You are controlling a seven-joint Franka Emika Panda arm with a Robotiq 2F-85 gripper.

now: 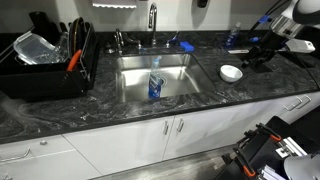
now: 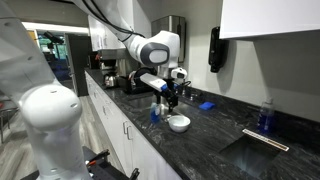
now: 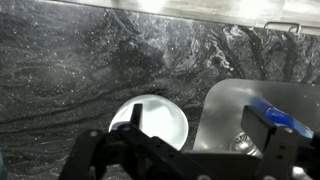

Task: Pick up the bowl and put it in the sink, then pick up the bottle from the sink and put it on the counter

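The robot needs to move its gripper forward and lower it onto the bowl's rim beside the sink, because that rim is still ahead of and below the open fingers.
The small white bowl (image 1: 231, 72) sits on the black marbled counter (image 1: 100, 105), just beside the steel sink (image 1: 178, 70). It also shows in an exterior view (image 2: 179, 123) and in the wrist view (image 3: 152, 122). The clear bottle with the blue label (image 1: 155, 87) stands upright inside the sink. My gripper (image 1: 258, 55) hangs open and empty above the counter, between the bowl and the sink. In the wrist view the gripper (image 3: 195, 112) has one finger over the bowl and the other over the sink (image 3: 230, 100).
A black dish rack (image 1: 50, 75) holding a clear plastic container (image 1: 35, 47) stands on the counter at the far side of the sink. A chrome faucet (image 1: 153, 18) rises behind the basin. A small flat blue object (image 2: 205, 104) lies near the wall. Dark appliances (image 2: 110, 68) stand further along.
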